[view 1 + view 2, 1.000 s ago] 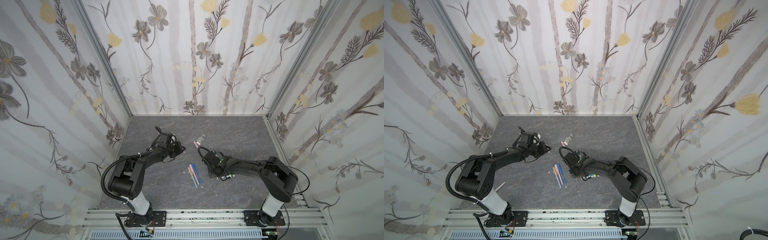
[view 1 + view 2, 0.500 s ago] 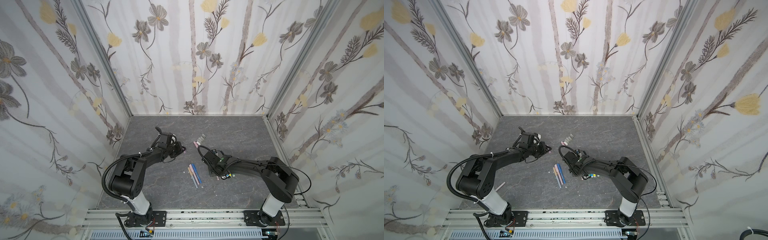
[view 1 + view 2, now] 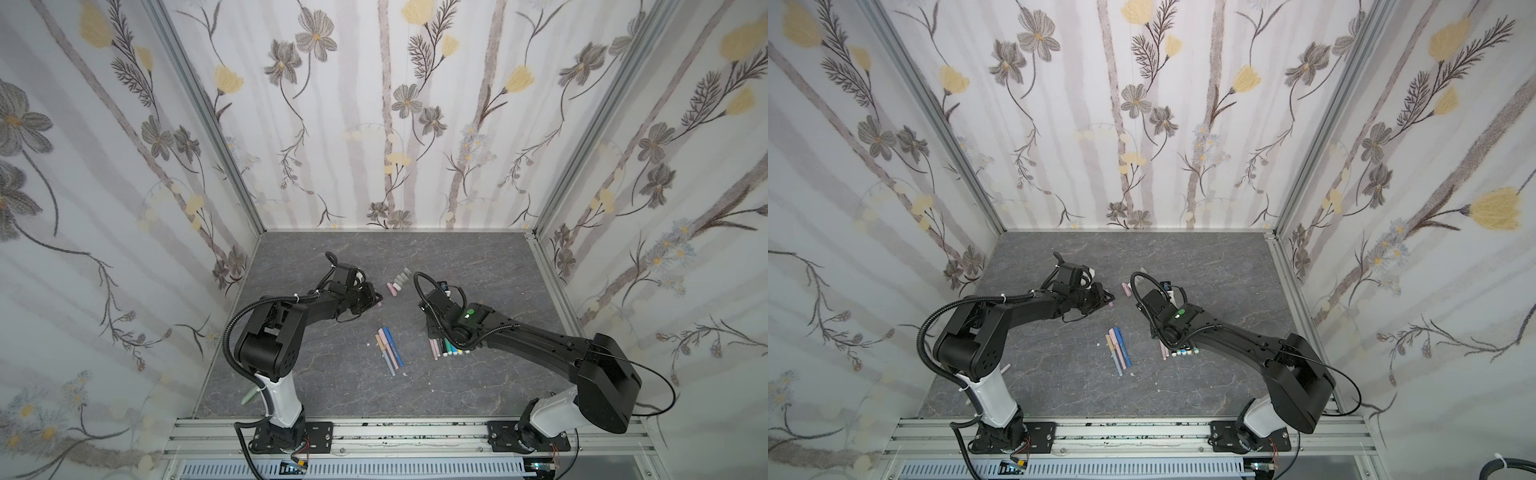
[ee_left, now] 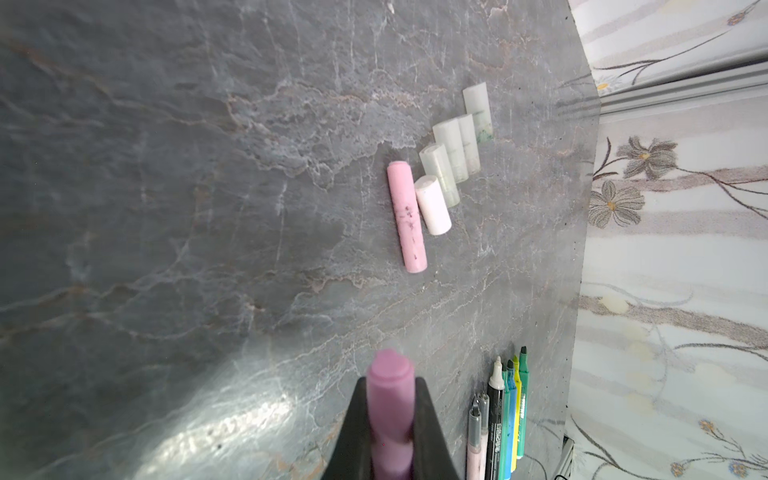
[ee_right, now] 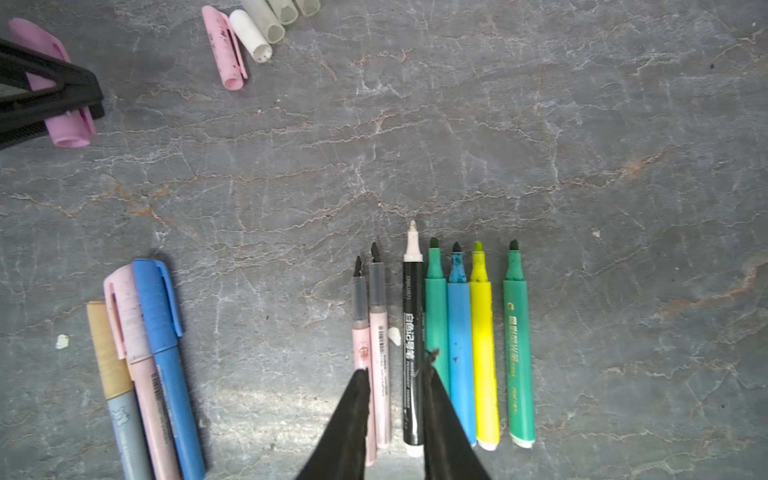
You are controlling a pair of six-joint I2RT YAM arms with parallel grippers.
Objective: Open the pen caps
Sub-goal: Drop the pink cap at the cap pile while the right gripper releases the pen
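The bare tabletop (image 3: 385, 293) (image 4: 374, 240) beside the row is below and ahead of the fingers. I need to lower my left gripper toward the pink cap and let go of the purple-pink cap.
My left gripper (image 4: 392, 380) is shut on a purple-pink pen cap (image 4: 390, 399), held just above the table; both top views show this gripper (image 3: 376, 300) (image 3: 1109, 300) left of centre. Loose pen caps (image 3: 398, 282) lie in a row beyond it: a pink one (image 4: 406, 216), a white one (image 4: 433, 205) and frosted ones (image 4: 451, 153). My right gripper (image 5: 397, 363) is open over a row of uncapped pens (image 5: 461, 332), with a pink pen (image 5: 380, 332) and a black pen (image 5: 412, 316) lying below the gap. Its fingers are hidden under the arm in both top views.
Three capped pens, tan (image 5: 106, 349), pink (image 5: 126, 316) and blue (image 5: 156, 299), lie side by side left of the uncapped row, near the table's middle (image 3: 386, 343). Papered walls close in the grey stone table (image 3: 478, 266) on three sides.
The right gripper's jaws have parted a little above the uncapped pens. The left arm and its cap have moved a little to the right.
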